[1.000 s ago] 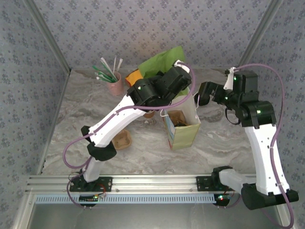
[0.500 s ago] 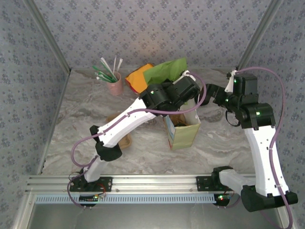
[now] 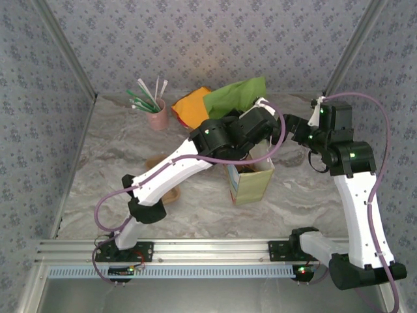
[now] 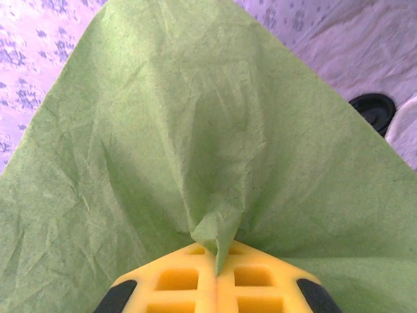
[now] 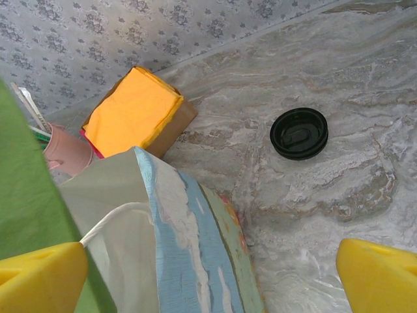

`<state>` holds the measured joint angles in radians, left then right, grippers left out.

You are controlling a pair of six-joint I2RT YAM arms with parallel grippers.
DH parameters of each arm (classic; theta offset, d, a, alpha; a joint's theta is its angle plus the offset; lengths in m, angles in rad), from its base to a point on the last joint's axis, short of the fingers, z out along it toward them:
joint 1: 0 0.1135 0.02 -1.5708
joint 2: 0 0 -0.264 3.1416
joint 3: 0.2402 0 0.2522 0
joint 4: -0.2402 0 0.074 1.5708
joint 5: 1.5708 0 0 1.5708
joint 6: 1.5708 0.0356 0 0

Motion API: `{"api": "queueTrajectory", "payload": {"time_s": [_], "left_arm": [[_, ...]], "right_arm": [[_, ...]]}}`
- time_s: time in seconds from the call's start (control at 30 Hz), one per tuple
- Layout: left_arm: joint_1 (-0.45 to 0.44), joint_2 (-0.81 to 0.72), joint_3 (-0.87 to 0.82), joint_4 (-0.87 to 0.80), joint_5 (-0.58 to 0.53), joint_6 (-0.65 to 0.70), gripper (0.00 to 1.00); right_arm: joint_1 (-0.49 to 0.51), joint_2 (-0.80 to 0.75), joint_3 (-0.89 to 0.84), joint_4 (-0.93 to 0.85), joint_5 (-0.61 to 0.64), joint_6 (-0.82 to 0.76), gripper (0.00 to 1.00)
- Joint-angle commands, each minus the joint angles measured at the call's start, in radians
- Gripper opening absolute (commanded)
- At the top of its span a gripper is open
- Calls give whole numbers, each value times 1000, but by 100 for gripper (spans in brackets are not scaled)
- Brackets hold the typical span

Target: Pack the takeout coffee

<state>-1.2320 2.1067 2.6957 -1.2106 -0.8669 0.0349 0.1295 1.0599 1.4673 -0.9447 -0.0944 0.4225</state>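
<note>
The green sheet [image 3: 238,94] spreads past the paper bag's far side, so the left gripper comes down over the paper bag's opening [image 3: 251,166] next and releases the sheet's pinched fold there.
My left gripper [image 4: 217,261] is shut on a pinched fold of a green paper sheet [image 4: 195,130], which spreads out in front of it. From above, the sheet [image 3: 238,94] hangs over the far side of the upright paper bag [image 3: 251,186], with the left gripper [image 3: 260,107] just above the bag's back edge. My right gripper [image 5: 208,280] is open; the bag's blue-and-white side [image 5: 189,248] stands between its yellow fingers [image 5: 45,277]. From above, the right gripper [image 3: 287,127] is at the bag's right rear. The takeout coffee is hidden; the left arm covers most of the bag's mouth.
A round black lid [image 5: 299,134] lies flat on the marble table [image 3: 313,195] right of the bag. A box with orange napkins [image 3: 189,104] and a pink cup of stirrers [image 3: 156,117] stand at the back. A brown cardboard carrier [image 3: 168,192] lies left of the bag.
My left arm has swung right and a little toward the front, carrying the green sheet over the bag. The right gripper has drawn back a little to the right and stays open.
</note>
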Motion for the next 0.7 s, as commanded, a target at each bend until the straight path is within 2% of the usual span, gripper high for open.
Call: {"api": "queueTrajectory", "payload": {"time_s": [0.0, 0.1, 0.27, 0.53, 0.67], "left_arm": [[-31, -79, 46, 83, -53, 48, 0], [-53, -73, 51, 87, -106, 73, 0], [-59, -53, 53, 41, -120, 56, 0], [-29, -8, 30, -130, -90, -84, 0], [-14, -3, -11, -164, -58, -135, 0]], "right_arm": [[-7, -12, -15, 16, -19, 16, 100], [-7, -15, -21, 20, -21, 19, 100], [-8, -19, -30, 22, -28, 24, 100], [-10, -28, -32, 9, -27, 23, 100], [-10, -30, -34, 8, -25, 22, 100]]}}
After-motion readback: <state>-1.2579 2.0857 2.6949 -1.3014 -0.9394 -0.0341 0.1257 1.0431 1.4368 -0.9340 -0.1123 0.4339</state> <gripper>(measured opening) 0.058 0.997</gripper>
